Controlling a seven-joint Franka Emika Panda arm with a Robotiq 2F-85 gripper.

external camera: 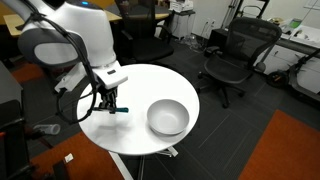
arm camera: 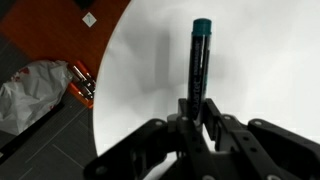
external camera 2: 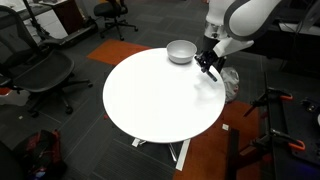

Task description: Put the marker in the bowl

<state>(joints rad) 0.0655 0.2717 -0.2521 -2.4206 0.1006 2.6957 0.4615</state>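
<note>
The bowl (external camera: 167,118) stands outward of my low gripper. The marker rises next until the gripper is clear of the bowl's rim, then goes outward over the bowl's open middle for release.
The marker (arm camera: 198,62) is a dark stick with a teal-blue end. In the wrist view it sticks out from between my gripper's (arm camera: 197,108) fingers, which are shut on its lower end. In an exterior view my gripper (external camera: 108,103) is just above the white round table (external camera: 130,125), with the marker's teal tip (external camera: 121,110) pointing toward the bowl (external camera: 167,118). The light-grey bowl stands upright and empty, a short way from the gripper. In the other exterior view the gripper (external camera 2: 207,64) is beside the bowl (external camera 2: 181,51) near the table's far edge.
Black office chairs (external camera: 240,55) stand around the table. A white crumpled bag (arm camera: 30,90) and an orange-brown object (arm camera: 82,82) lie on the floor beside the table. The white table top (external camera 2: 160,95) is wide and bare apart from the bowl.
</note>
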